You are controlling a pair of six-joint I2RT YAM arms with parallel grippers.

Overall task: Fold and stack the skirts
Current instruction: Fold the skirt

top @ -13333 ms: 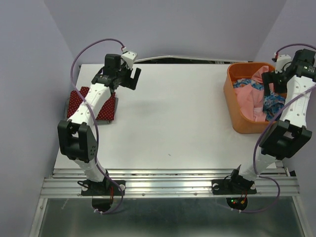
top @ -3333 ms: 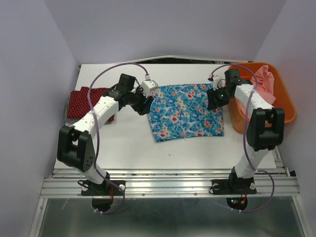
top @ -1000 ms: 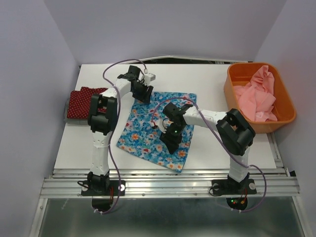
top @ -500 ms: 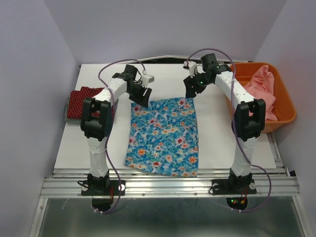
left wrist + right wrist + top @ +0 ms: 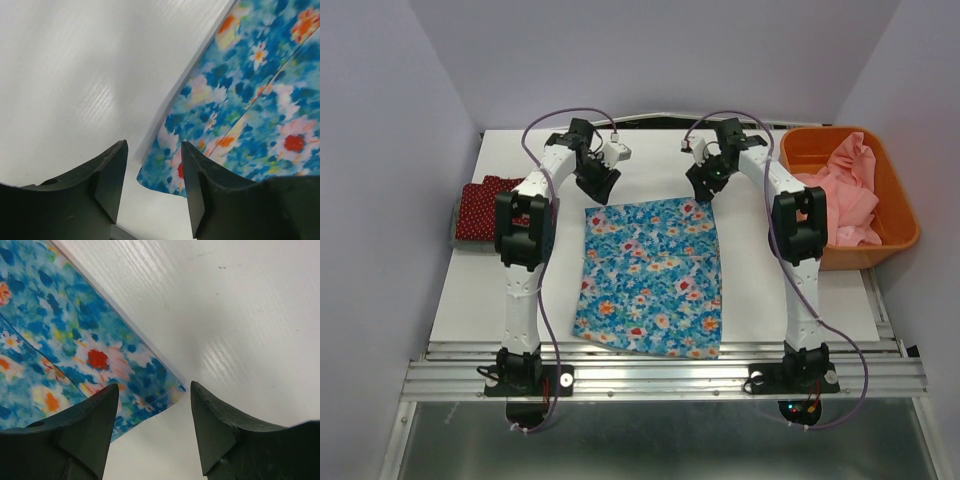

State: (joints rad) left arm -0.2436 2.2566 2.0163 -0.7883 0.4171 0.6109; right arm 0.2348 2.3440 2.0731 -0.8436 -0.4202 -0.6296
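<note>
I will lower my right gripper onto the blue skirt's far corner on the bin side and close there, since that corner lies between the open fingers.
A bright blue skirt [image 5: 650, 275] with orange-and-white flowers lies spread flat in the middle of the white table [image 5: 780, 300]. My left gripper [image 5: 600, 186] hangs open just above the skirt's far left corner [image 5: 165, 177], with nothing between its fingers. Over the far right corner [image 5: 165, 392] my right gripper [image 5: 700, 188] stands open too, jaws empty. A folded dark red skirt [image 5: 480, 208] with tiny white dots rests at the table's left edge. No grey skirt shows.
An orange bin [image 5: 895, 160] at the far right holds pink cloth [image 5: 845, 195]. Both arms reach from the near edge toward the table's far side, cables looping above them. Purple walls close in left and right.
The blue skirt went from crumpled in the orange bin to flat in the middle of the table. Both grippers came down toward its far corners.
</note>
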